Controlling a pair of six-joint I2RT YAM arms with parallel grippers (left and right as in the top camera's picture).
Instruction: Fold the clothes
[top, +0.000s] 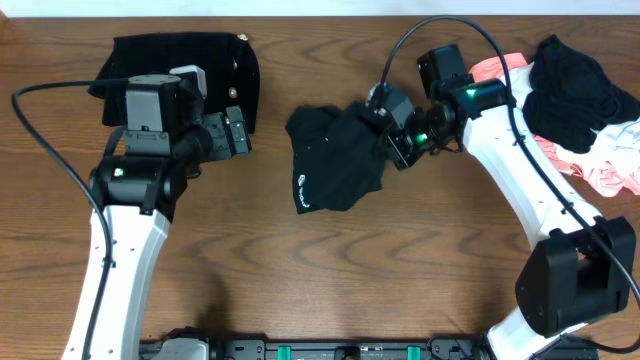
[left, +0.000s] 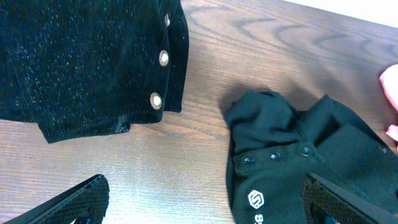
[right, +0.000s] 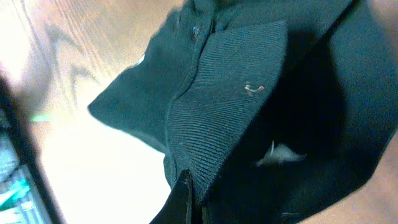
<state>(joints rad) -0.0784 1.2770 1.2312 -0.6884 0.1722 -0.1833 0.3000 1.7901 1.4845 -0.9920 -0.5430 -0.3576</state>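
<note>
Next, my right gripper should draw the collar down, back and to the right in the overhead view over bare wood and release it, as the shirt (top: 335, 165) lies crumpled.
A dark polo shirt (top: 335, 165) with a white logo lies crumpled at the table's middle. My right gripper (top: 385, 135) is shut on its ribbed collar at the shirt's right side; in the right wrist view the finger (right: 189, 199) pinches the collar fabric (right: 249, 93). A folded black garment with gold buttons (top: 150, 55) lies at the back left. My left gripper (top: 232, 135) hovers open and empty between the folded garment (left: 81, 62) and the shirt (left: 292, 155), its fingers (left: 205, 186) spread wide over bare wood.
A pile of unfolded clothes sits at the right edge: black (top: 575, 85) on top, pink (top: 600, 175) and white beneath. A pink bit also shows in the left wrist view (left: 390, 87). The table is brown wood (top: 260, 260).
</note>
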